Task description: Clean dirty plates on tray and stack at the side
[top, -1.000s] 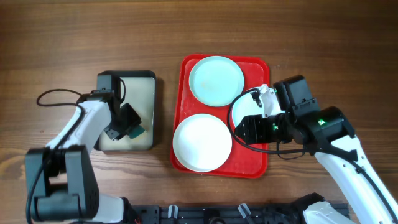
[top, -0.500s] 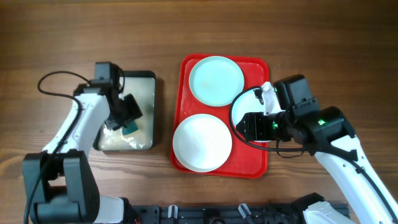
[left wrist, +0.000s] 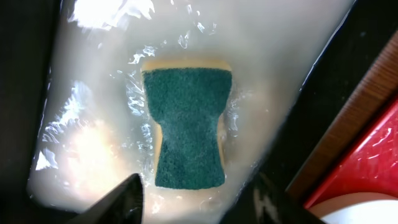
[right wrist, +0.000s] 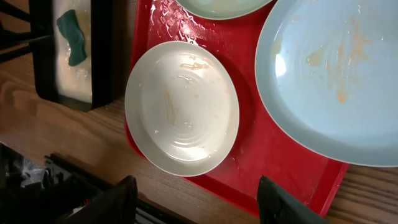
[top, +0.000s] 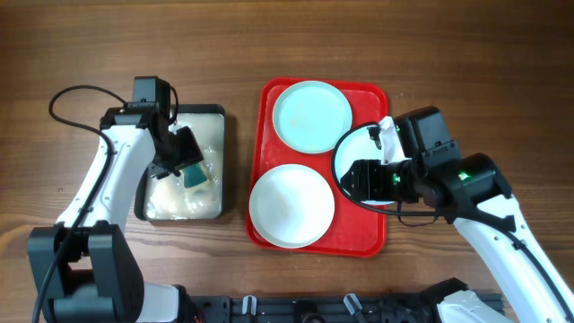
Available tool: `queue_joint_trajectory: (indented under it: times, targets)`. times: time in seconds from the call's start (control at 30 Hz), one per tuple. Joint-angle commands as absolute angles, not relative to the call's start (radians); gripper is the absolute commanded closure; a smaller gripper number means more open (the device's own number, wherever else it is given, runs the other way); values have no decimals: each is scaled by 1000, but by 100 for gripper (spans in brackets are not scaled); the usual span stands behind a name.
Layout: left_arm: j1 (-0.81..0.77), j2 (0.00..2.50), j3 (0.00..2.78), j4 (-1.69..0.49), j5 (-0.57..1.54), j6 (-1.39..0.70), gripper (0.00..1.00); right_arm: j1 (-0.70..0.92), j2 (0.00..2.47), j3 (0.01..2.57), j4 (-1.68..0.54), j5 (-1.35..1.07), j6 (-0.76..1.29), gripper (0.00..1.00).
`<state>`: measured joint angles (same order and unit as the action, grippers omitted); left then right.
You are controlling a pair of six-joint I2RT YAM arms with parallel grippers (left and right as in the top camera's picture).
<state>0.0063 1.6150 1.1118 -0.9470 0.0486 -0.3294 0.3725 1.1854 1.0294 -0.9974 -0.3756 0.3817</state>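
Note:
The narrow middle of the green sponge (top: 195, 175) (left wrist: 188, 127) fits between my left gripper's fingers, so next the gripper comes down open onto that slim middle and closes there.
The red tray (top: 372, 235) holds three plates. A pale blue plate (top: 312, 115) lies at its far end and a white plate (top: 291, 205) at its near left. The other pale blue plate (right wrist: 336, 74), smeared with orange, lies at the right, mostly under my right arm in the overhead view. The white plate (right wrist: 182, 107) shows faint smears. My right gripper (right wrist: 199, 205) is open and empty above the tray (right wrist: 267, 149). My left gripper (left wrist: 196, 205) is open above a green sponge (left wrist: 188, 127) lying in soapy water, not touching it.
The sponge (top: 195, 177) lies in a smaller black-rimmed tray (top: 221, 161) of cloudy water left of the red tray. Wooden table (top: 430, 45) runs all round. A dark rail (top: 296, 309) lies along the near edge.
My left arm has risen higher above the small tray, and the sponge now lies free in the water. The right arm has barely moved.

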Motion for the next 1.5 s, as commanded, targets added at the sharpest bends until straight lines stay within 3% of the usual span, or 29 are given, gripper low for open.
queue_joint_trajectory:
  times: [0.0,0.1,0.17,0.2,0.23,0.27,0.47,0.73,0.87,0.93,1.07,1.27,1.33,1.47]
  targets:
    - [2,1618,1081,-945,17,-327,43,377,1188,1039,-995,-366,396,38]
    - [2,1627,965,-803,14,-429,43,377,1188,1039,-995,-365,397,38]
    - [3,1647,901,-690,13,-431,54,377,1188,1039,-995,-366,397,38]
    - [2,1664,894,-658,13,-423,66,377,1188,1039,-995,-366,404,38]
    - [3,1671,894,-633,14,-403,90,377,1188,1039,-995,-366,423,38]
    - [3,1670,896,-623,13,-387,96,377,1188,1039,-994,-366,423,38]
    - [2,1638,1183,-836,10,-274,96,377,1188,1039,-985,-365,422,38]
    - [2,1800,1140,-714,-50,-268,96,377,1188,1039,-988,-365,429,38]
    - [2,1862,1141,-746,-20,-267,96,377,1190,1036,-1018,-347,426,37]
    - [2,1845,1206,-892,25,-238,96,377,1205,977,-1030,-348,435,38]
    - [2,1795,1376,-1065,84,-238,96,386,1259,900,-915,-427,340,46]
    - [1,1621,1486,-1175,229,-239,96,479,1483,898,-785,-424,343,48]
    - [-9,1576,1486,-1224,270,-239,96,481,1564,898,-752,-352,414,58]
    - [-98,1556,1482,-1319,270,-245,96,481,1696,898,-645,-332,420,66]
